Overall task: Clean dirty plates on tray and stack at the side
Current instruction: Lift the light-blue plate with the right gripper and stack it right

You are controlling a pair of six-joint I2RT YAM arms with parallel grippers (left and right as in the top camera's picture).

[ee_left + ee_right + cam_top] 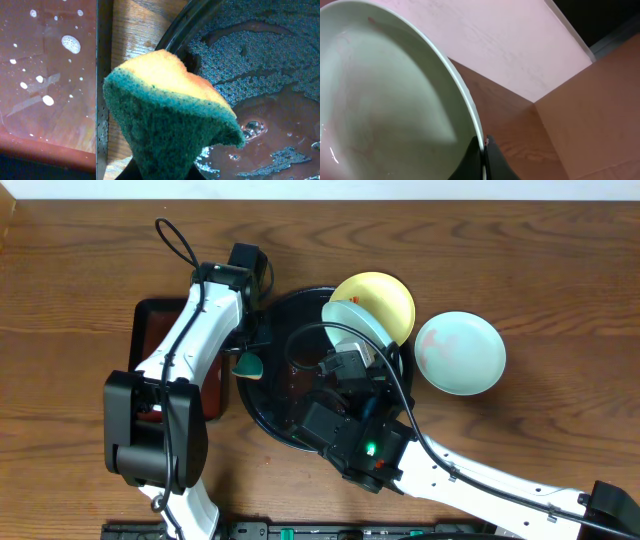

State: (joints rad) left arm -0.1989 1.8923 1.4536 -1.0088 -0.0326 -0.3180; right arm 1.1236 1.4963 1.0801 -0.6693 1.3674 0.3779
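Next, my right gripper should go right in the overhead view, level my tilted plate, lower it and release it there, since the second mint-blue plate (pixel 461 353) lies that way.
The round black tray (pixel 262 412) lies in the table's middle, wet with reddish water (pixel 280 120). My right gripper (pixel 362 362) is shut on the rim of a mint-blue plate (pixel 352 320), held tilted above the tray's right side; in the right wrist view the jaws (pixel 483 152) pinch the rim of this plate (pixel 380 110). A yellow plate (pixel 385 295) sits behind it at the tray's far right edge. A second mint-blue plate (pixel 460 352), with faint red marks, lies on the table to the right. My left gripper (pixel 246 360) is shut on a yellow-and-green sponge (pixel 165 115) over the tray's left rim.
A smaller rectangular tray (pixel 160 320) with reddish water and foam spots (pixel 45 75) sits left of the round tray under the left arm. Cables loop near the top left and over the round tray.
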